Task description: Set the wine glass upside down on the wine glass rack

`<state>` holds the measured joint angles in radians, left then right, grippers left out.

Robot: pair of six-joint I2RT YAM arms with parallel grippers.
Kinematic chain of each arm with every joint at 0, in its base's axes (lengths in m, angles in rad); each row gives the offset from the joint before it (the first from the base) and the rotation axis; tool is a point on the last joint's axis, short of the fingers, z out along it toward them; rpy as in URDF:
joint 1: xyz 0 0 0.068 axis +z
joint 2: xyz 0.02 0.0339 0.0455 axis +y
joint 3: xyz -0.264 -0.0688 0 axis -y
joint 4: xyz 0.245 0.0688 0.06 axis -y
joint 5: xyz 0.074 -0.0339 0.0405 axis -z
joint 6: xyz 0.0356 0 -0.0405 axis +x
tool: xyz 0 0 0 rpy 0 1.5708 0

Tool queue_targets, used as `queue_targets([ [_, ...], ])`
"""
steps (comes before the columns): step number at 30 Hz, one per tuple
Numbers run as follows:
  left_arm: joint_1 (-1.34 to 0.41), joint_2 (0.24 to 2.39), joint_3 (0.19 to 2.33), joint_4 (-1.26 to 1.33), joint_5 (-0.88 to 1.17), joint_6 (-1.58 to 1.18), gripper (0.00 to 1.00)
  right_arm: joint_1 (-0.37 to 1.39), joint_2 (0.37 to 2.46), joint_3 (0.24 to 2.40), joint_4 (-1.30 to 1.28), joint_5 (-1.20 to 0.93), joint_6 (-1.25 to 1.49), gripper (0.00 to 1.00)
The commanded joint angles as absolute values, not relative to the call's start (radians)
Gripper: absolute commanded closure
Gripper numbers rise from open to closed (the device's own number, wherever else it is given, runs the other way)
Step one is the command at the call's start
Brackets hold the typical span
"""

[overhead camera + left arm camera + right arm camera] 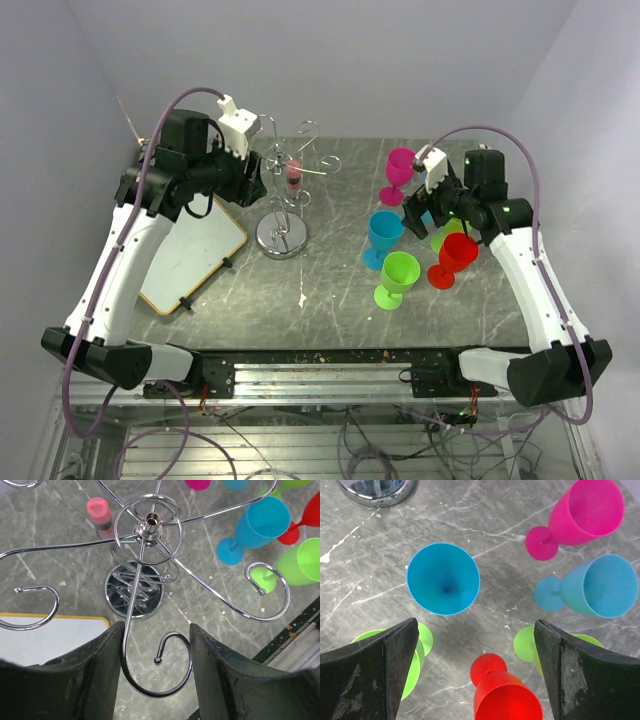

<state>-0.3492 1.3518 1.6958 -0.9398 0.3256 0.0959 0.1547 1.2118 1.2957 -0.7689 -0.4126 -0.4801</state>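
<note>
My right gripper moves down to the left in the top view onto the near blue glass's rim [478, 585] next, since it lies below open fingers there.
The silver wire wine glass rack [284, 200] stands on its round disc base [281, 238] left of centre. My left gripper [257, 180] is at the rack's left side. In the left wrist view its two fingers press both sides of one scroll-ended arm [150, 690], with the central post [151, 519] ahead. Several plastic wine glasses stand at the right: magenta [400, 168], blue [384, 235], green [398, 276] and red [455, 256]. My right gripper [440, 212] hangs open and empty above them, with the red glass [507, 695] below the gap and the blue glass [443, 578] ahead.
A white yellow-edged board [195, 255] lies left of the rack. A small pink-topped object [293, 176] stands just behind the rack. A second blue glass [600, 587] and a second green glass [530, 642] stand in the cluster under the right gripper.
</note>
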Motion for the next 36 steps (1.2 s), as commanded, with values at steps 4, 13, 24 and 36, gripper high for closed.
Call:
queue_targets([
  [4, -0.341, 1.309, 1.672, -0.92, 0.395, 0.07, 0.66, 0.221, 1.293, 1.261, -0.655, -0.334, -0.44, 0.07],
  [13, -0.341, 1.336, 1.689, -0.903, 0.371, 0.094, 0.59, 0.266, 1.397, 1.258, -0.606, -0.305, -0.426, 0.2],
  [24, -0.341, 1.371, 1.709, -0.887, 0.313, 0.12, 0.54, 0.297, 1.471, 1.279, -0.647, -0.213, -0.414, 0.39],
  [36, -0.341, 1.399, 1.718, -0.873, 0.22, 0.145, 0.45, 0.308, 1.508, 1.294, -0.654, -0.201, -0.396, 0.6],
])
